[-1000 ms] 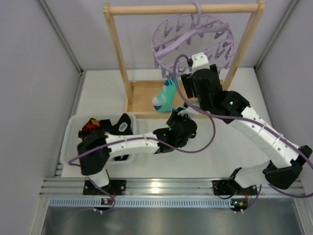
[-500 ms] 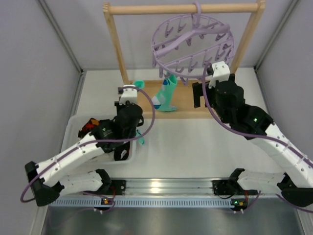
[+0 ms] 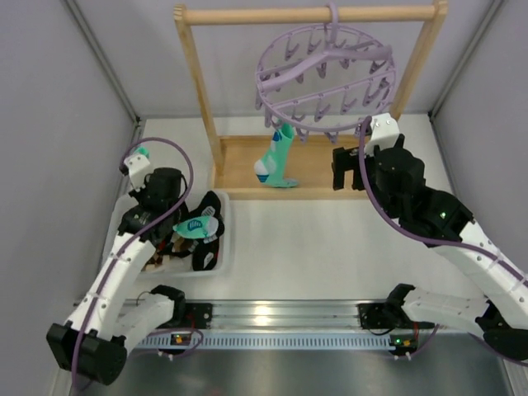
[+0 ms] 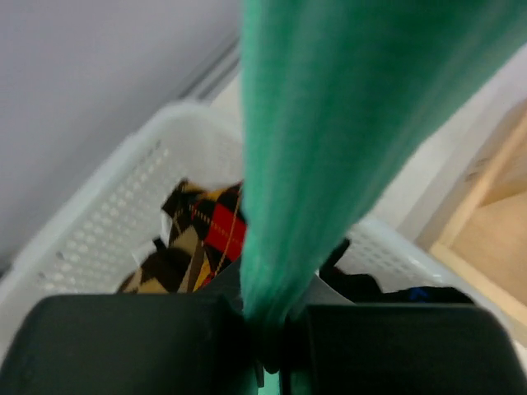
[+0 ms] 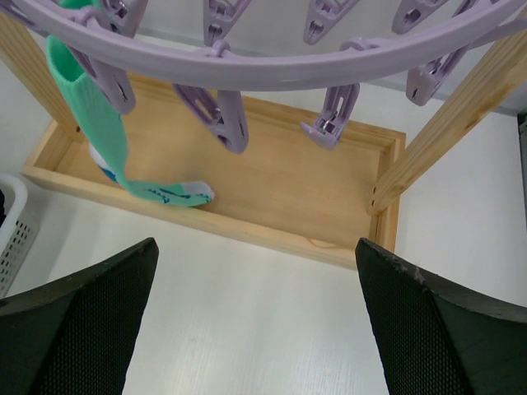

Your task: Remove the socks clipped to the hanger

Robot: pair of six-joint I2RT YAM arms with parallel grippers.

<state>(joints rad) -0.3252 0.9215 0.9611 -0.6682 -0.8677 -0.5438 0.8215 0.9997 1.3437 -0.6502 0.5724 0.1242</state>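
Note:
Other socks are already in the white basket [image 3: 124, 210]. I should next move my left gripper down toward the red-tan patterned sock [image 3: 160, 256] there and let go of the mint-green sock.
The lavender hanger [image 3: 326, 74] hangs from the wooden rack's bar, and its ring and pegs show in the right wrist view [image 5: 272, 62]. One mint-green sock [image 3: 276, 157] stays clipped at its left edge, toe resting on the rack's base [image 5: 107, 156]. My left gripper [image 3: 143, 153] is shut on another mint-green sock [image 4: 329, 140] above the white basket [image 3: 124, 210]. A mint and blue sock end [image 3: 198, 227] lies over the basket's contents. My right gripper [image 3: 351, 169] is open and empty, right of and below the hanger [image 5: 255, 329].
The wooden rack [image 3: 198, 91] has a tray-like base [image 3: 322, 165] at the back. The basket [image 4: 99, 222] holds dark socks and a red-tan patterned one [image 4: 206, 234]. Grey walls close in both sides.
My left arm has swung left from near the rack to above the basket, carrying the mint-green sock. My right gripper has drawn back to the right, away from the hanger.

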